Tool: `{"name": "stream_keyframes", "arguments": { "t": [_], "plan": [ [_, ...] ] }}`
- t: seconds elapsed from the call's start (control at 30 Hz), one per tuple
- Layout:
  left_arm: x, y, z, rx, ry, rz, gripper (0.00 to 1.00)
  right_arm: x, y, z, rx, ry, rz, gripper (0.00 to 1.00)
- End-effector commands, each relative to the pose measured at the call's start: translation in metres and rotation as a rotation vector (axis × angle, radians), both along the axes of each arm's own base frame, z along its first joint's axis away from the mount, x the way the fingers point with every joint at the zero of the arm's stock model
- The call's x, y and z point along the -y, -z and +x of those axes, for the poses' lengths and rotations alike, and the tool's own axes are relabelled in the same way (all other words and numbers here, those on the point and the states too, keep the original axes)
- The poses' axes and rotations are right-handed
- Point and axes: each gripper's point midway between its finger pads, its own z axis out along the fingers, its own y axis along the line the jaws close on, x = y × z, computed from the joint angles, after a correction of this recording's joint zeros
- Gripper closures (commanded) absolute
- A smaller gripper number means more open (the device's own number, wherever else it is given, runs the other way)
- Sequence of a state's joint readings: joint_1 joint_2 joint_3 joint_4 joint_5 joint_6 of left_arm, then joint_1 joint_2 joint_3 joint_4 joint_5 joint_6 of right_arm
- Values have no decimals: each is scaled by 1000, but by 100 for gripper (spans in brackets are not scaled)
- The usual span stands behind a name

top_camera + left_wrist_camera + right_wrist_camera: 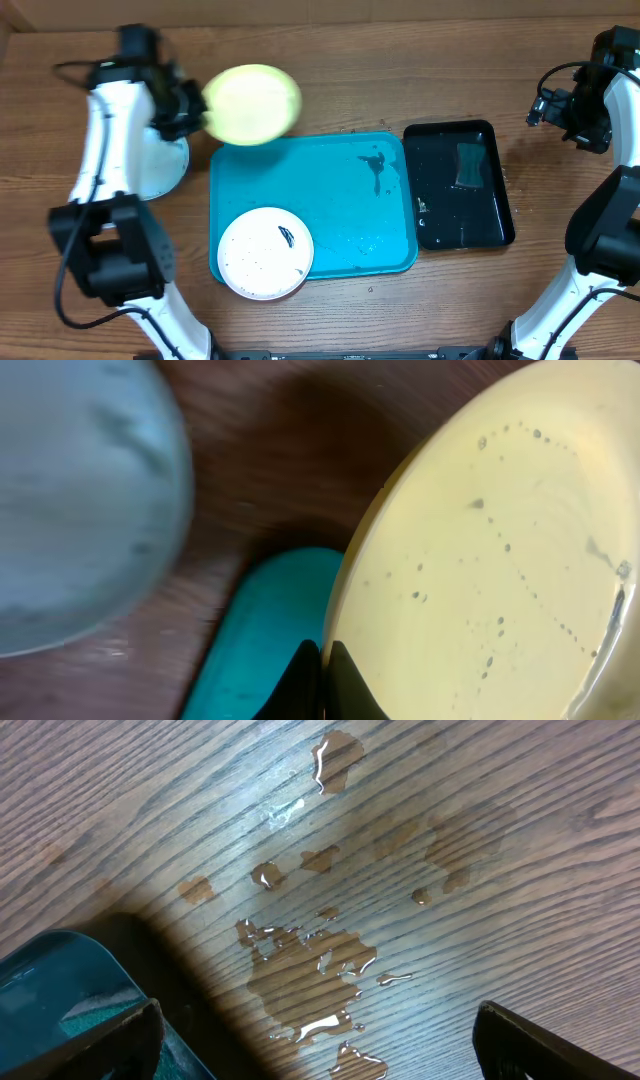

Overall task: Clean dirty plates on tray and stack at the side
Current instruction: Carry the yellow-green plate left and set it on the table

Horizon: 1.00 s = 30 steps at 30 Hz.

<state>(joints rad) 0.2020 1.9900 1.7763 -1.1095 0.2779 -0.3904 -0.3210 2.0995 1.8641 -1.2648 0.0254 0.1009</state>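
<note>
The yellow-green plate's rim should next be released on top of the light teal plate [160, 165] [82, 510], because the light teal plate is there. My left gripper will move down and to its left in the overhead view to do this.
My left gripper [196, 106] is shut on the rim of the yellow-green plate [252, 103] and holds it tilted in the air over the far-left corner of the turquoise tray [360, 215]. In the left wrist view the jaws [322, 678] pinch the plate's edge [480, 560], whose face carries small dark specks. The light teal plate [160, 165] lies on the table left of the tray, partly under the left arm, and is blurred in the left wrist view [70, 500]. The white plate [265, 253], with a dark smear, sits on the tray's front-left corner. My right gripper [548, 106] is open and empty [320, 1045].
A glossy black tray [460, 225] with a sponge [468, 165] in it stands right of the turquoise tray. A dark smear [376, 168] marks the turquoise tray. A water puddle [310, 960] lies on the wood under the right gripper, next to the black tray's corner [60, 985].
</note>
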Motion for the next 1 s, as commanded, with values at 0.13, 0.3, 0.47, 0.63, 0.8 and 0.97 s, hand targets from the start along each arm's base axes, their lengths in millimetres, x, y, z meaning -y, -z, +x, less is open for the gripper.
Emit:
{"name": "stream_keyframes", "arguments": {
  "t": [0.13, 0.3, 0.47, 0.63, 0.8, 0.97],
  "plan": [
    [-99, 5, -32, -79, -222, 130, 96, 0, -9, 1, 26, 6, -3, 0],
    [-145, 20, -63, -179, -342, 273, 96, 1, -9, 1, 26, 6, -4, 0],
    [-165, 44, -81, -234, -410, 347, 96, 1, -9, 1, 26, 5, -4, 0],
    [-165, 72, -83, -223, -413, 350, 96, 1, -9, 1, 26, 6, -4, 0],
    [-171, 75, -82, -212, -423, 385, 96, 0, -9, 1, 26, 6, -3, 0],
    [-180, 74, -91, -242, -437, 426, 96, 0, -9, 1, 26, 6, -3, 0]
  ]
}}
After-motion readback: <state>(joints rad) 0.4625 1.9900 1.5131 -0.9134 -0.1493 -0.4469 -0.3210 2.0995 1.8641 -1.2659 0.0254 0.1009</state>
